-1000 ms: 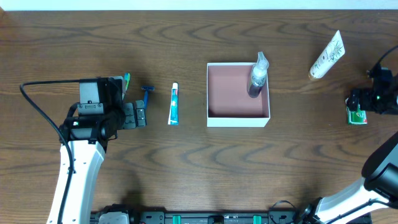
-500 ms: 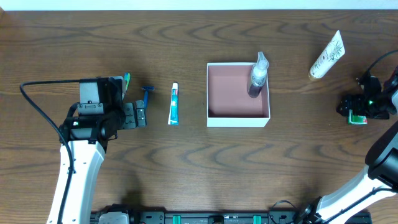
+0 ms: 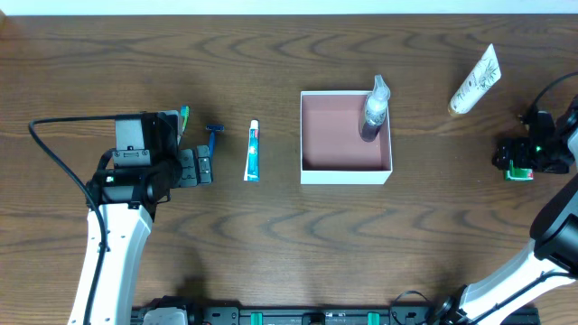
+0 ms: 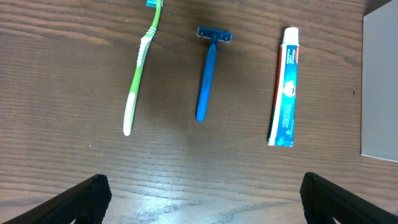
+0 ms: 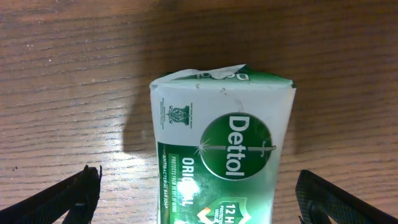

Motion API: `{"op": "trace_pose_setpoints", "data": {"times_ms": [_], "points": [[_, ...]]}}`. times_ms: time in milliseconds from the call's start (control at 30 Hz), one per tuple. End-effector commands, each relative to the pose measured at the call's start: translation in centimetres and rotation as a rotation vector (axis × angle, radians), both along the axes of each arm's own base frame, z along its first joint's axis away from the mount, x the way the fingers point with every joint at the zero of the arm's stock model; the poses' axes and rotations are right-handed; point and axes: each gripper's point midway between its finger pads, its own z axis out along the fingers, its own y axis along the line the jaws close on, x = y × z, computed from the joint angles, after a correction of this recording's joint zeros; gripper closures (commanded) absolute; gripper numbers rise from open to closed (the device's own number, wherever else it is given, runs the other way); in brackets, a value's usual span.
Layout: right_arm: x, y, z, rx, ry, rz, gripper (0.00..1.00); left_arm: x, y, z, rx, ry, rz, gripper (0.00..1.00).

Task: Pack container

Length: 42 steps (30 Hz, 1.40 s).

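Note:
The soap bar is below my right gripper, already between the open fingers. I need to lower my right gripper slightly next and close on the bar's long sides.
The container, a shallow white box with a pink inside, sits mid-table with a clear spray bottle lying in its far right corner. Left of it lie a toothpaste tube, a blue razor and a green toothbrush. My left gripper stands open just short of them. In the left wrist view the toothbrush, razor and toothpaste lie ahead of the open left gripper. My right gripper is open, straddling a green soap bar without touching it.
A white cosmetic tube lies at the far right back. The soap bar rests near the table's right edge under the right gripper. The container's white wall shows at the right edge of the left wrist view.
My right gripper has moved down over the green soap bar. The left arm and the other objects have not moved.

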Motion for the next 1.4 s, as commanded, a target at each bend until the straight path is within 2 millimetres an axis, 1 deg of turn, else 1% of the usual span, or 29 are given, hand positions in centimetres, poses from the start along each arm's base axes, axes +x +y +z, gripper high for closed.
{"op": "trace_pose_setpoints", "data": {"times_ms": [0,133,367,533,667,833,1000,1100,1167,1233,1300,1367], "points": [[-0.5,0.2,-1.2,-0.003,0.042,0.005,0.02,0.4,0.1,0.6,0.012,-0.015,-0.007,0.02],[-0.5,0.2,-1.3,-0.003,0.043,0.002,0.05,0.4,0.1,0.6,0.012,-0.015,-0.007,0.02],[-0.7,0.3,-1.8,0.001,0.051,0.001,0.06,0.4,0.1,0.6,0.012,-0.015,-0.007,0.02],[-0.7,0.2,-1.8,-0.005,0.053,-0.006,0.14,0.4,0.1,0.6,0.012,-0.015,-0.007,0.02],[-0.9,0.1,-1.9,-0.010,0.059,-0.012,0.19,0.4,0.1,0.6,0.012,-0.015,-0.007,0.02],[-1.0,0.1,-2.2,-0.015,0.061,-0.021,0.28,0.4,0.1,0.6,0.012,-0.015,-0.007,0.02],[-1.3,0.3,-2.9,-0.013,0.062,-0.028,0.30,0.4,0.1,0.6,0.012,-0.015,-0.007,0.02],[-1.3,0.3,-2.9,-0.014,0.061,-0.028,0.31,0.4,0.1,0.6,0.012,-0.015,-0.007,0.02],[-1.2,0.2,-2.9,-0.015,0.058,-0.030,0.36,0.4,0.1,0.6,0.012,-0.015,-0.007,0.02],[-1.1,0.1,-2.9,-0.016,0.053,-0.048,0.49,0.4,0.1,0.6,0.012,-0.015,-0.007,0.02],[-1.0,0.1,-2.8,-0.017,0.047,-0.060,0.57,0.4,0.1,0.6,0.012,-0.015,-0.007,0.02],[-0.9,0.0,-2.8,-0.016,0.047,-0.069,0.61,0.4,0.1,0.6,0.012,-0.015,-0.007,0.02]]}}
